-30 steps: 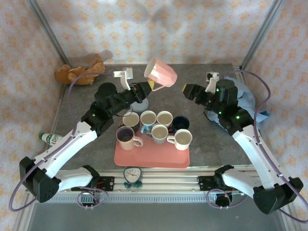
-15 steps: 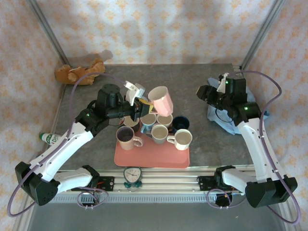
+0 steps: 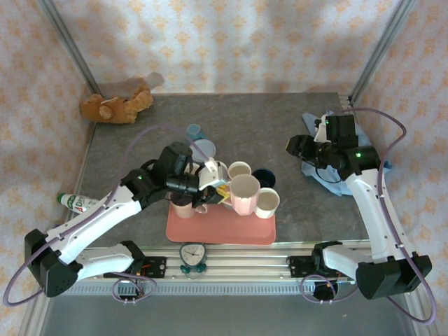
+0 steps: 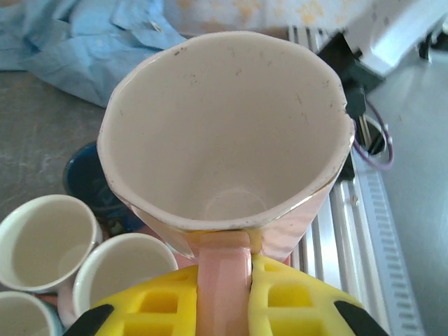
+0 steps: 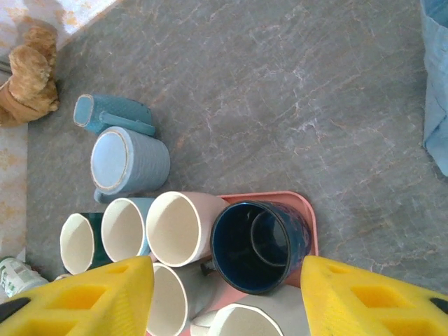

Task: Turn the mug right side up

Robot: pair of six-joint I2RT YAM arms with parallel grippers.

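Note:
The tray's bare near corner by the white mug (image 3: 260,230) is below and back, so my left gripper should next move back, lower the pink mug (image 3: 243,190) and let go of it.
The pink mug (image 3: 243,190) is mouth up over the right part of the pink tray (image 3: 222,229), among the other mugs. My left gripper (image 3: 220,189) is shut on its handle. In the left wrist view the mug's cream inside (image 4: 224,126) faces the camera, and the pink handle is pinched between the yellow fingers (image 4: 301,297) of the left gripper (image 4: 224,276). The mug is held clear above the tray. My right gripper (image 3: 294,145) hangs open and empty at the right, apart from the mugs, and from its own wrist the right gripper (image 5: 227,297) looks down on them.
Several upright mugs crowd the tray, a dark blue one (image 5: 259,245) at its back right. A light blue mug (image 3: 204,148) stands bottom up behind the tray, a teal one (image 3: 194,131) beside it. Teddy bear (image 3: 115,106) back left, blue cloth (image 3: 353,150) right, bottle (image 3: 73,203) left.
My left arm has brought the pink mug down and nearer, from tilted high behind the tray to mouth up among the mugs. My right arm has drawn back to the right.

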